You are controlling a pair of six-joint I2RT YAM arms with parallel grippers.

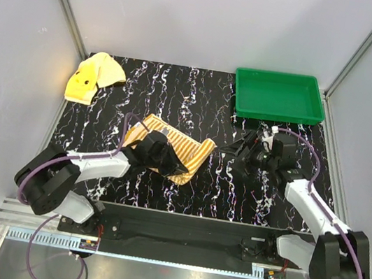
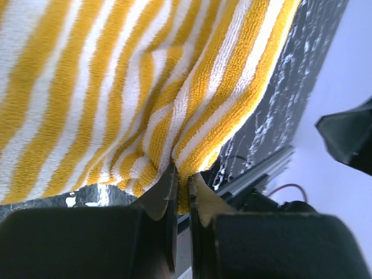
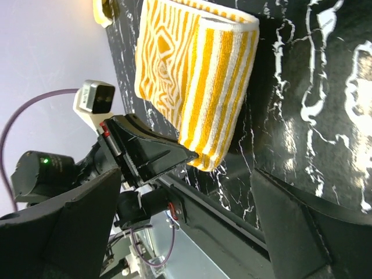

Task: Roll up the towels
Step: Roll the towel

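Observation:
The left gripper goes to the left in the top view next, over the towel's flat part, and releases the fold, since that part lies unrolled.
The orange-and-cream striped towel lies folded over on the black marbled table, left of centre. My left gripper is at its near edge, shut on a bunched fold of the striped towel; in the left wrist view the jaws pinch the cloth tightly. From the right wrist view the striped towel shows as a doubled-over fold with the left gripper at its lower corner. My right gripper hovers to the towel's right, open and holding nothing. The yellow towel with a duck-like face on it sits crumpled at the far left corner.
A green plastic tray stands at the far right of the table. Grey walls close in both sides and the back. A metal rail runs along the near edge between the arm bases.

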